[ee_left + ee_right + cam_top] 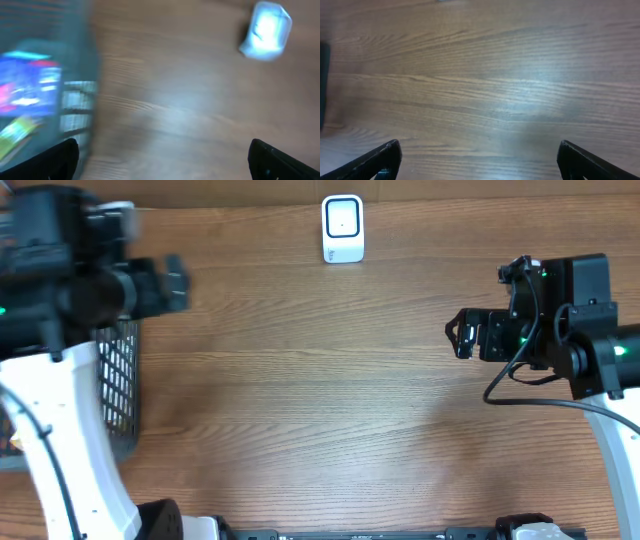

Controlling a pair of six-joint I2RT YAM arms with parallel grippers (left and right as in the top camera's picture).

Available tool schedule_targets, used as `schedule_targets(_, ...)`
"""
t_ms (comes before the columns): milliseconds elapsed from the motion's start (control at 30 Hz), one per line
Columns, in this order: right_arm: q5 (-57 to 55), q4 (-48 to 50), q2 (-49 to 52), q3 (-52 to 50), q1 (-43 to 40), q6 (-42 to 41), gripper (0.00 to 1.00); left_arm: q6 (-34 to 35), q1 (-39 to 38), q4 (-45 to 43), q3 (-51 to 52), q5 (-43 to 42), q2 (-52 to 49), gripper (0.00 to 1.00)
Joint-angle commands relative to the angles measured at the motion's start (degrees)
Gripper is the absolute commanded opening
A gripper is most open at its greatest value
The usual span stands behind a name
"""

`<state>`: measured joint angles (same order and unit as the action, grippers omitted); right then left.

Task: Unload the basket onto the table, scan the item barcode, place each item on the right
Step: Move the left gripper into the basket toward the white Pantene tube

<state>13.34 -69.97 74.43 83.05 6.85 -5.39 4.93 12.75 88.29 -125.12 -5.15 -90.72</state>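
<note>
My left gripper will next swing back over the rim of the mesh basket and then go down next to the yellow-green packet (16, 135).
A white barcode scanner (343, 228) stands at the table's far edge, and shows blurred at the upper right of the left wrist view (266, 30). A dark mesh basket (122, 390) sits at the left. Inside it the left wrist view shows a blurred blue package (30, 92) and a yellow-green packet (17, 132). My left gripper (176, 283) hovers beside the basket's far corner, blurred by motion, open (162, 160) and empty. My right gripper (460, 335) hangs at the right, pointing left, open (480, 160) over bare wood.
The wooden table (320, 410) stretches between the two arms. A dark shape (324, 85) shows at the left edge of the right wrist view. The arm bases stand along the near edge.
</note>
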Motion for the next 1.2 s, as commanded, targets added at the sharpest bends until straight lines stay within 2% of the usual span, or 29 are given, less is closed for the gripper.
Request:
schedule_targets(0,1.09,-0.46,-0.31,1.57,0.26,-0.57,1.0,4.63,10.03,-0.04,-4.31,1.51,1.53,1.0)
schedule_targets(100,1.09,-0.68,-0.31,1.57,0.26,-0.57,1.0,6.82,19.15,0.0,-4.79,1.84,1.6,1.0)
schedule_targets(267,0.9,-0.74,-0.31,1.57,0.26,-0.59,1.0,9.49,29.66,1.86,-2.78,1.7,-0.13,1.0)
schedule_targets(333,0.87,-0.72,-0.31,1.57,0.26,-0.57,1.0,9.46,32.48,1.77,-0.35,1.99,-0.83,0.93)
schedule_targets(433,0.85,-0.83,-0.31,1.57,0.26,-0.57,1.0,11.17,35.54,-0.46,4.66,2.14,-1.88,0.9)
schedule_targets(667,0.66,-0.98,-0.31,1.57,0.26,-0.57,1.0,12.09,36.41,-8.52,16.59,2.78,-3.08,0.91)
schedule_targets(967,0.66,-0.9,-0.31,1.57,0.26,-0.59,1.0,7.23,36.06,-15.32,32.26,2.49,-5.44,0.93)
schedule_targets(1167,0.66,-0.83,-0.31,1.57,0.26,-0.59,1.0,0.94,35.91,-23.58,44.19,-1.95,-5.55,0.96)
